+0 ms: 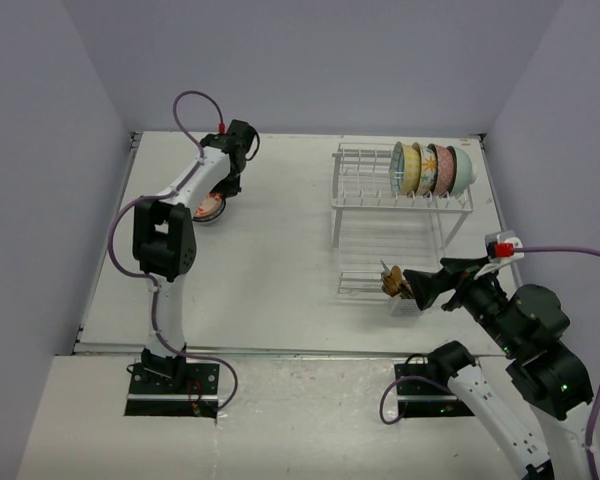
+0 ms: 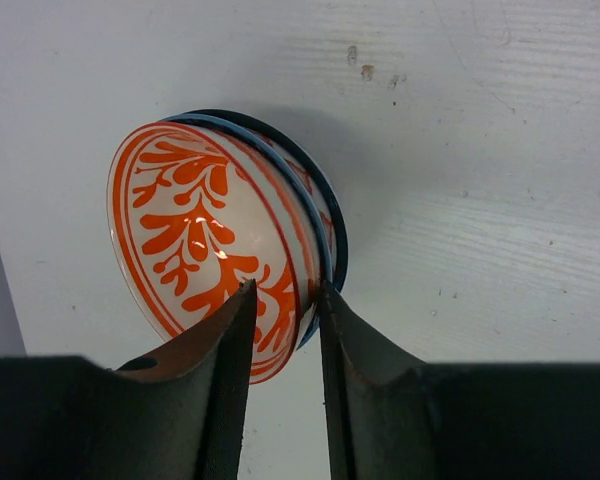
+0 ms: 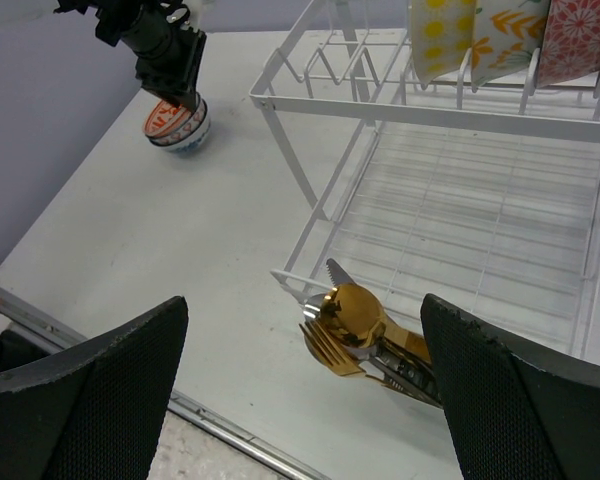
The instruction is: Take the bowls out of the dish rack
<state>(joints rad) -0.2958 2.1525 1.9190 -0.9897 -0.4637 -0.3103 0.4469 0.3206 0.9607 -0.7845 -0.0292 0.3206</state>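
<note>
The yellow bowl is at the end and faces the rack's empty slots. My right gripper will next swing outward past the cutlery and turn to close on the yellow bowl's rim.
A red-orange patterned bowl (image 2: 195, 230) sits nested in a blue-rimmed bowl (image 2: 332, 235) on the table at the far left (image 1: 208, 208). My left gripper (image 2: 287, 290) reaches down over them, its jaws a little apart astride the orange bowl's near rim, one finger (image 2: 230, 350) inside and the other outside. Several more bowls (image 1: 430, 168) stand on edge in the top tier of the white dish rack (image 1: 380, 205) at the far right. My right gripper (image 3: 302, 302) hangs wide open in front of the rack, holding nothing.
Gold and silver cutlery (image 3: 355, 325) sticks up from a caddy at the rack's near corner, right under my right gripper. The rack's lower tier (image 3: 480, 220) holds nothing. Walls close the table in on the left, back and right.
</note>
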